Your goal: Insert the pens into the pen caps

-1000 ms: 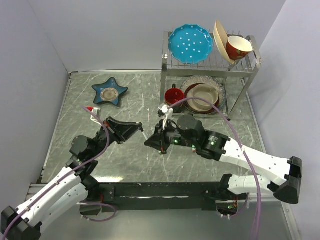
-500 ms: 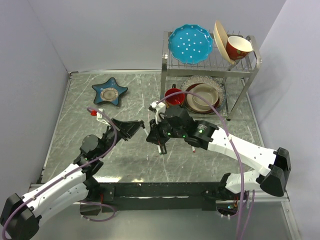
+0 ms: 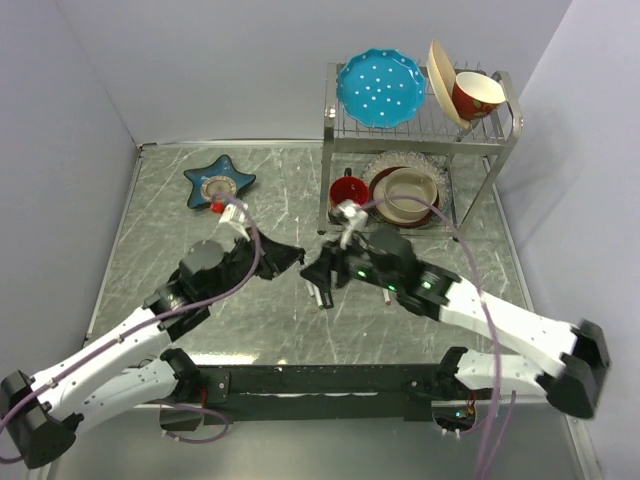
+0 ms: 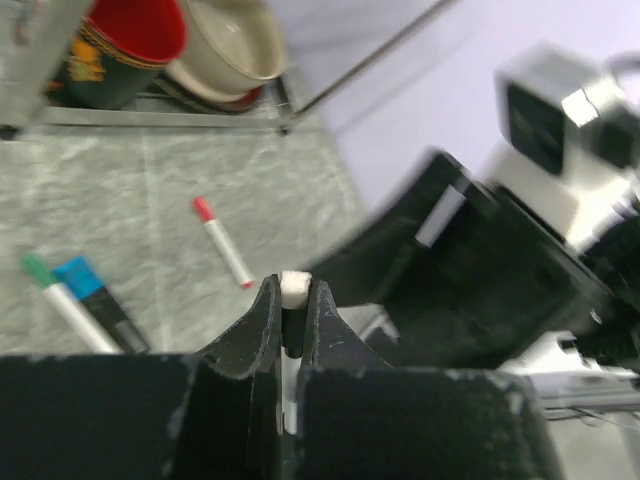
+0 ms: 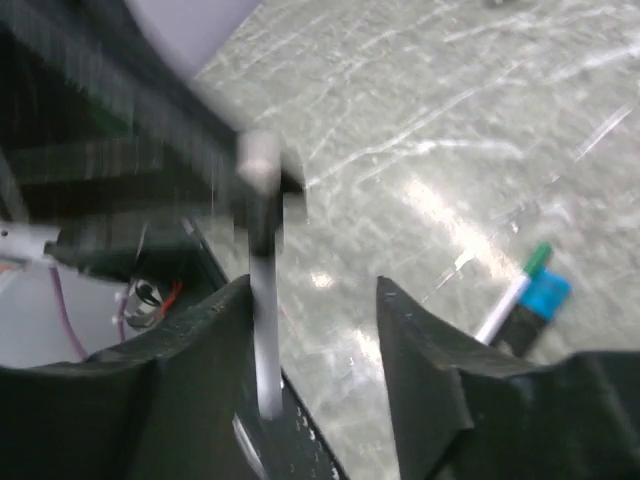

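Observation:
My left gripper will draw away, tip downward and lower the thin white pen to release it beside the teal-capped pen, since the tabletop there is bare.
My left gripper (image 4: 292,285) is shut on a thin white pen (image 4: 293,291) with a black sleeve near its pale end. In the right wrist view that same pen (image 5: 263,300) stands just inside the left finger of my right gripper (image 5: 315,290), whose jaws are open and hold nothing. In the top view both grippers meet mid-table, left (image 3: 296,258) and right (image 3: 318,272). On the table lie a red-tipped pen (image 4: 222,243), a white pen with a teal cap (image 4: 58,297) and a black marker with a blue end (image 4: 100,302). The teal cap (image 5: 538,258) and blue end (image 5: 548,294) also show past the right gripper.
A metal dish rack (image 3: 480,150) at the back right holds a blue plate (image 3: 378,88), bowls (image 3: 410,192) and a red mug (image 3: 347,190). A blue star-shaped dish (image 3: 218,182) sits at the back left. Grey walls close in the table.
My right gripper has opened and let go of the pen. The left arm has moved right and away from me with the pen still in its jaws.

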You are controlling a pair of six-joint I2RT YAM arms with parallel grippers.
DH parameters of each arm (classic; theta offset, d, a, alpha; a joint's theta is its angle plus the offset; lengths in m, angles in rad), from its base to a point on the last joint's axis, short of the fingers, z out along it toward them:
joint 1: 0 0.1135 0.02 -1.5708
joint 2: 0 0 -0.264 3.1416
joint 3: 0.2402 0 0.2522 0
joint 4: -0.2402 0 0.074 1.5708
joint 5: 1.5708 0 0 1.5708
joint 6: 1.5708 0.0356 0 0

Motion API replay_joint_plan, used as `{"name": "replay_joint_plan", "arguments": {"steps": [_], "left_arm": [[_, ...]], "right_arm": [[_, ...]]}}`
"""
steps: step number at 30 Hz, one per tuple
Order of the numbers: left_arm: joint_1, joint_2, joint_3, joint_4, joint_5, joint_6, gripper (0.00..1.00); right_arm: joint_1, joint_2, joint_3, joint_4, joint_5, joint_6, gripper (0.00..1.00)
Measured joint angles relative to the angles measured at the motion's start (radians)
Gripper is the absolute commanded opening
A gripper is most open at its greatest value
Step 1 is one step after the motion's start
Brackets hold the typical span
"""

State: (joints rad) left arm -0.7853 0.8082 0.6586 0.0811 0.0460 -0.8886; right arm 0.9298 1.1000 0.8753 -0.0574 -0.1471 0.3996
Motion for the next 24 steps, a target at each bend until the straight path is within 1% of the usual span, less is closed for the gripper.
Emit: {"name": "replay_joint_plan", "arguments": {"steps": [2, 5, 8, 10, 14, 17, 20, 23, 24], "left_arm": [[0.011, 0.042, 0.077, -0.083, -0.007, 0.053, 0.01], [0.067, 0.095, 0.127, -0.147, -0.011, 0.108, 0.01], [0.146, 0.164, 0.131, -0.177, -0.002, 0.142, 0.01], [0.189, 0.229, 0.131, -0.18, 0.01, 0.158, 0.01], [0.226, 0.39, 0.134, -0.188, 0.005, 0.198, 0.01], [0.233, 0.513, 0.139, -0.204, -0.007, 0.222, 0.01], [0.244, 0.6, 0.139, -0.209, -0.017, 0.24, 0.02], [0.256, 0.663, 0.139, -0.206, -0.018, 0.249, 0.1], [0.26, 0.684, 0.14, -0.206, -0.018, 0.25, 0.16]], "right_arm": [[-0.006, -0.128, -0.106, 0.026, 0.002, 0.024, 0.78], [-0.008, -0.315, -0.223, 0.024, 0.003, 0.059, 0.84], [-0.007, -0.44, -0.275, 0.019, 0.004, 0.09, 0.91], [-0.007, -0.499, -0.298, 0.013, 0.008, 0.108, 0.93], [-0.007, -0.556, -0.308, -0.004, 0.032, 0.132, 0.96], [-0.007, -0.558, -0.309, -0.027, 0.05, 0.146, 0.96], [-0.007, -0.558, -0.312, -0.05, 0.065, 0.154, 0.96], [-0.007, -0.552, -0.312, -0.064, 0.078, 0.157, 0.96], [-0.007, -0.547, -0.311, -0.069, 0.081, 0.158, 0.96]]}}
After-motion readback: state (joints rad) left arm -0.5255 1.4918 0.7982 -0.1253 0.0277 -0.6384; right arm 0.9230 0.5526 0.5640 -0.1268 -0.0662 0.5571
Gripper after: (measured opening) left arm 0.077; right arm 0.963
